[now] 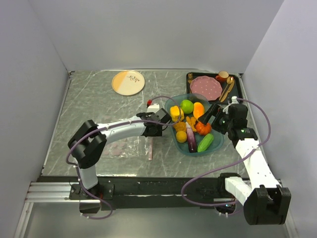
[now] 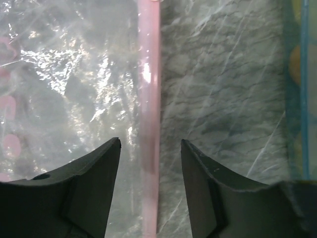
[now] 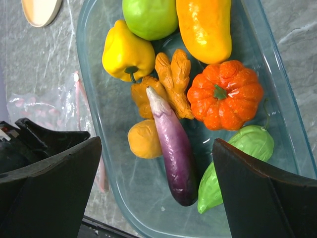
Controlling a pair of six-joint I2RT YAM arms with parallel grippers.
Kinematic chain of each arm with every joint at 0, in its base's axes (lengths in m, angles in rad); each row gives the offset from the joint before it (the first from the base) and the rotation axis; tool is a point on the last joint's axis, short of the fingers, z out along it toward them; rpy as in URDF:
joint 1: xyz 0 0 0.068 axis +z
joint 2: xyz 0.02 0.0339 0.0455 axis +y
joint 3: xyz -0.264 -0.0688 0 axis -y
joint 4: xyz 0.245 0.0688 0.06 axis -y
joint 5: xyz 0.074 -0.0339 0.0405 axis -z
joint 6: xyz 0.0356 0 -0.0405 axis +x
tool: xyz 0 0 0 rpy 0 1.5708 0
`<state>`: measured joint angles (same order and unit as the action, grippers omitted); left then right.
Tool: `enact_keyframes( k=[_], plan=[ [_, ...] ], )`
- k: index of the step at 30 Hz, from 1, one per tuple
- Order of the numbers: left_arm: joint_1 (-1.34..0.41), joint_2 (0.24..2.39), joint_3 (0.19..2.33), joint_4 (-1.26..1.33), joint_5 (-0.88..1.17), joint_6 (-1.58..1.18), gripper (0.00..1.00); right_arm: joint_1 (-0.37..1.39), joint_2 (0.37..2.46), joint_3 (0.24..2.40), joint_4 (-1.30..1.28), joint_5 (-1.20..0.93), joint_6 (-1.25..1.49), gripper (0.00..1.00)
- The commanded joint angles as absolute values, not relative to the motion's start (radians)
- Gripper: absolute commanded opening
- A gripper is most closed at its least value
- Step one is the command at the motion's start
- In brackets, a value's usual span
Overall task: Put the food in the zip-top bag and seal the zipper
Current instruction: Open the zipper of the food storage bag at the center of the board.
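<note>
My right gripper is to go to the left in the top view next, past the tray to the pink zipper (image 1: 150, 148) by my left gripper, since the bag lies flat.
The clear zip-top bag (image 1: 124, 147) lies flat on the table left of the teal tray (image 1: 218, 141). Its pink zipper (image 1: 150, 148) runs along its right edge. My left gripper (image 1: 159, 127) is open just above the table, and in the left wrist view (image 2: 150, 141) the zipper (image 2: 148, 74) runs between its fingers without touching them. The food lies in the tray: yellow pepper (image 3: 128, 52), green apple (image 3: 150, 17), orange pumpkin (image 3: 225, 94), purple eggplant (image 3: 173, 146), green cucumber (image 3: 237, 163). My right gripper (image 3: 157, 143) is open and empty, hovering over the eggplant.
A peach plate (image 1: 128, 82) sits at the back left. A black tray (image 1: 190, 79) holding a pink plate (image 1: 206, 87), brown items and a spoon stands at the back right, just behind the teal tray. Grey walls enclose the table on three sides.
</note>
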<state>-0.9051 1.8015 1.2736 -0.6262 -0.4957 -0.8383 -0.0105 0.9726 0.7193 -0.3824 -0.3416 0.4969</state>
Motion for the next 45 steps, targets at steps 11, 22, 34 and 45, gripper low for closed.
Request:
enact_keyframes(
  k=[11, 22, 34, 45],
  plan=[
    [-0.923, 1.845, 1.302, -0.692, -0.571, -0.907, 0.40, -0.005, 0.948, 0.724, -0.376, -0.345, 0.500, 1.00],
    [-0.937, 1.879, 1.347, -0.755, -0.591, -0.948, 0.04, -0.005, 0.940, 0.716, -0.382, -0.345, 0.497, 1.00],
    [-0.934, 1.649, 1.444, -0.864, -0.652, -0.908, 0.01, 0.020, 0.856, 0.649, -0.180, -0.636, 0.659, 0.77],
    [-0.913, 1.534, 1.397, -0.789, -0.604, -0.857, 0.01, 0.270, 1.005, 0.730, -0.014, -0.718, 0.790, 0.00]
  ],
)
